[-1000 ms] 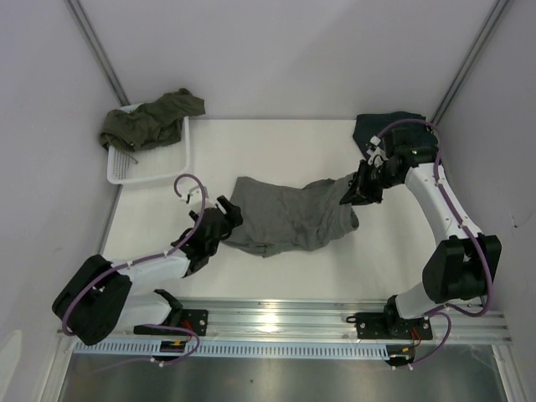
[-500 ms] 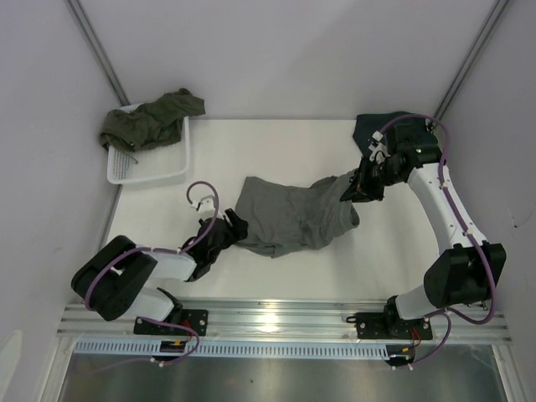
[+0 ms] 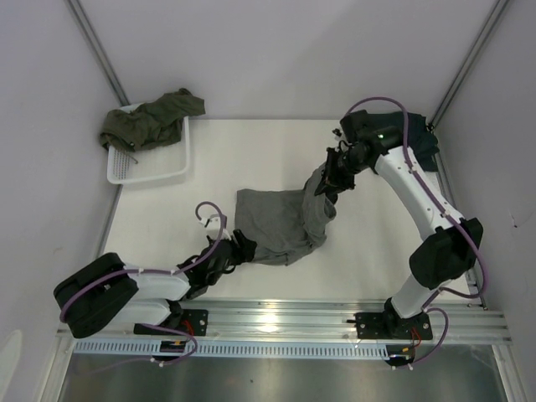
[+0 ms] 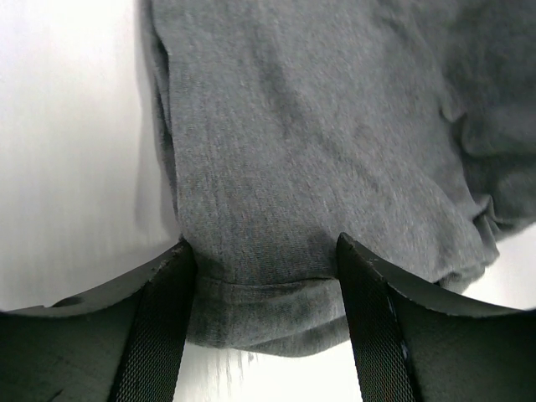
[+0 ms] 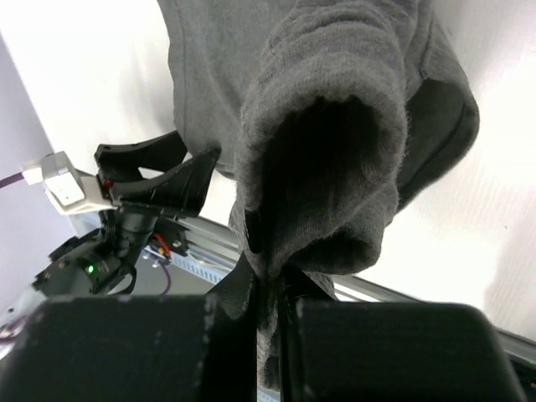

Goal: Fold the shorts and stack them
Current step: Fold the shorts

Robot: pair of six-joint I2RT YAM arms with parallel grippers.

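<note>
My right gripper carries the lifted end of the shorts across, lowers and releases it next. The shorts' flat far corner lies below it, left in the top view.
The light grey shorts [image 3: 280,224] lie bunched in the middle of the table [image 3: 209,159]. My right gripper [image 3: 329,177] is shut on their right end and holds it lifted, so the cloth [image 5: 335,109] hangs in a loop from the pinched jaws [image 5: 268,285]. My left gripper [image 3: 239,249] sits low at the shorts' near-left corner. It is open, its two fingers [image 4: 159,327] standing wide apart on either side of the grey hem [image 4: 268,306]. Olive green shorts [image 3: 151,121] are heaped over a white basket. Navy shorts [image 3: 427,149] lie at the back right, mostly hidden by my right arm.
The white mesh basket [image 3: 159,167] stands at the back left corner. A metal rail [image 3: 276,318] runs along the near edge, with both arm bases on it. Walls enclose the table on three sides.
My right gripper has carried the shorts' right end up and to the left, over the rest of the cloth. My left gripper slid nearer and rightward onto the near-left hem.
</note>
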